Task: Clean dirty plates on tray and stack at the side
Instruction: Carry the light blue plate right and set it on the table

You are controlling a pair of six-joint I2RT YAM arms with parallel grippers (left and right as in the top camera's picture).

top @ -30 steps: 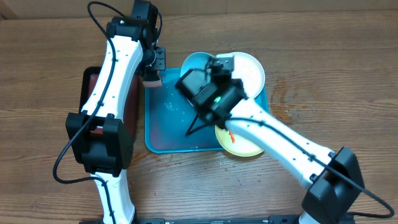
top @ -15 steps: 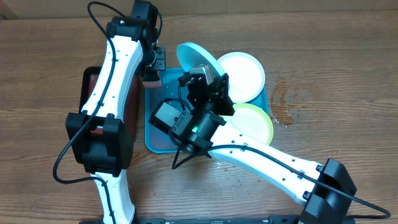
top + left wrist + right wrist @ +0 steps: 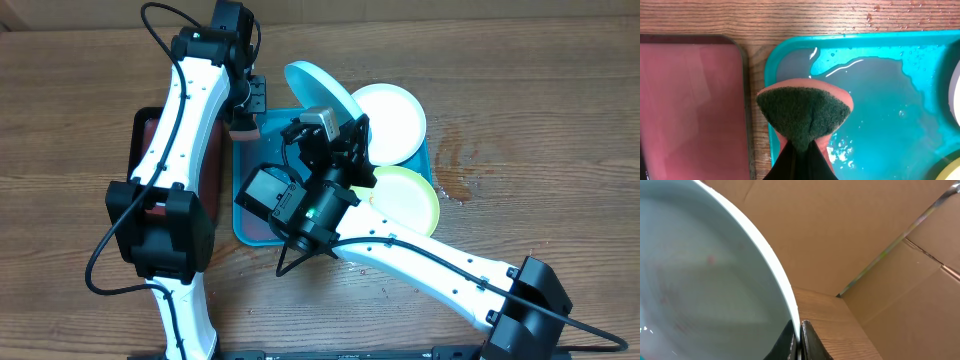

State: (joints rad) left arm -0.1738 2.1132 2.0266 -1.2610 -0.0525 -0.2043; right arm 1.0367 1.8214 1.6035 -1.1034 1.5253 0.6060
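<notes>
I need to swing my right gripper to its right in the overhead view, lower and level the plate, then release, as clear table (image 3: 490, 160) beside the tray lies there, below.
My right gripper (image 3: 333, 122) is shut on the rim of the light blue plate (image 3: 318, 88) and holds it tilted up on edge above the back of the turquoise tray (image 3: 248, 225). In the right wrist view the plate (image 3: 705, 285) fills the left, pinched between my fingers (image 3: 799, 340). The white plate (image 3: 393, 118) and the yellow-green plate (image 3: 408, 198) lie at the tray's right side. My left gripper (image 3: 245, 112) is shut on a pink sponge with a green scouring face (image 3: 805, 112), above the tray's wet back left corner (image 3: 790, 55).
A black tray with a dark red inside (image 3: 690, 100) lies left of the turquoise tray. Water pools on the turquoise tray's floor (image 3: 875, 90). Water drops spot the wooden table (image 3: 470, 165) to the right. Cardboard walls (image 3: 865, 230) stand behind the table.
My right gripper has lifted the light blue plate off the tray and tilted it upright, and the arm has swung left, uncovering the yellow-green plate. The left arm has not moved.
</notes>
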